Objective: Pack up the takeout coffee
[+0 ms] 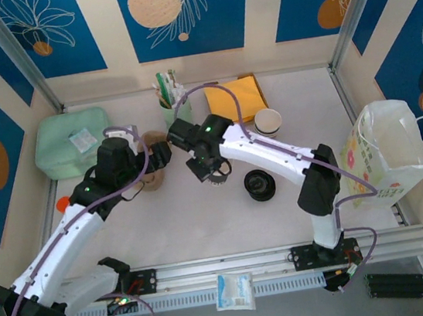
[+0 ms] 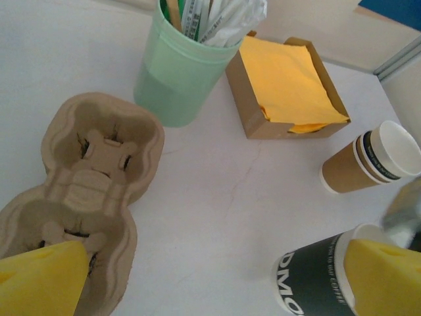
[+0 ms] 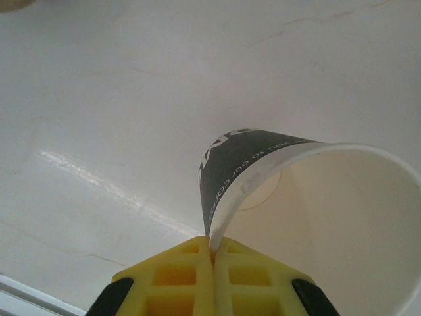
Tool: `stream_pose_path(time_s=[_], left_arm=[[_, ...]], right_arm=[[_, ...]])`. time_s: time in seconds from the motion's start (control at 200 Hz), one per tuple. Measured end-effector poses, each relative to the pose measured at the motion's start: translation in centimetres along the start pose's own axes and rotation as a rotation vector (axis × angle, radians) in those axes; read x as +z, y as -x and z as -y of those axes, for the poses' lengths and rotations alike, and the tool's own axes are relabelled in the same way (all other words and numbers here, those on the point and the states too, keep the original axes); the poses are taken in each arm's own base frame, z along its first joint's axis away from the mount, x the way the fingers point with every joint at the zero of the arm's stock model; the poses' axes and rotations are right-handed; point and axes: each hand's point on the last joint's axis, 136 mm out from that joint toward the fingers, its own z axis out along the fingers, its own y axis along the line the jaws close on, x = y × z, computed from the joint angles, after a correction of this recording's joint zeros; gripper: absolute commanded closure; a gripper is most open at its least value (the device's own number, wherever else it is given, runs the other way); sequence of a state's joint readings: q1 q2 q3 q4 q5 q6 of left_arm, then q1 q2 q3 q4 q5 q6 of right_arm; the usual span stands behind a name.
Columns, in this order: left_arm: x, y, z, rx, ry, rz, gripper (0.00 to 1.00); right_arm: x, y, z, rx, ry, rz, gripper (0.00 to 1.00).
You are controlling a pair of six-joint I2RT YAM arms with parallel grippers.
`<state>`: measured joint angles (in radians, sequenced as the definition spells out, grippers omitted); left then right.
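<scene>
My right gripper holds the takeout coffee cup above the table, so next it will lower the cup's base onto the table beside the black lids to release the cup's rim.
My right gripper (image 3: 212, 253) is shut on the rim of a takeout coffee cup (image 3: 309, 191), a paper cup with a dark lettered band and a white inside. The cup hangs tilted just above the white table. In the left wrist view the same cup (image 2: 312, 280) shows at the lower right, behind one yellow fingertip (image 2: 385, 276). My left gripper (image 2: 214, 283) is open, with nothing between its fingers. Its other fingertip (image 2: 39, 280) is over the near pocket of the brown pulp carrier (image 2: 99, 164). From above, the left gripper (image 1: 157, 161) hovers by the carrier (image 1: 154, 179), and the right gripper (image 1: 207, 172) is just right of it.
Nested brown-and-white cups (image 2: 368, 158) (image 1: 268, 122) lie right of a box of orange napkins (image 2: 286, 85). A green holder of stirrers (image 2: 181, 66) stands behind the carrier. Black lids (image 1: 259, 184) sit mid-table. A white bag (image 1: 386, 154) stands at the right edge and a green box (image 1: 69, 142) at the back left.
</scene>
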<state>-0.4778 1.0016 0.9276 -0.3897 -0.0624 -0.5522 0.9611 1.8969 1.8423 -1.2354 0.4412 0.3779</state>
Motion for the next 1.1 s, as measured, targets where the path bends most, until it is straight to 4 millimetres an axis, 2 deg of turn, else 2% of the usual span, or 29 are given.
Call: stream_pose_path(time_s=[0.12,0.23,1.1], left_arm=[[0.1,-0.4,-0.2,0.000,0.004,-0.011,0.01],[0.1,-0.4,-0.2,-0.001,0.001,-0.012,0.01],[0.3,-0.7,-0.4,-0.018,0.006,-0.019,0.01]], right_arm=[[2.1,-0.9,-0.3,0.002,-0.015,-0.043,1.00],[3.0,-1.3,-0.4,0.009,-0.020,-0.054,1.00],[4.4,-0.7,-0.8,0.012,-0.032,-0.025,1.00]])
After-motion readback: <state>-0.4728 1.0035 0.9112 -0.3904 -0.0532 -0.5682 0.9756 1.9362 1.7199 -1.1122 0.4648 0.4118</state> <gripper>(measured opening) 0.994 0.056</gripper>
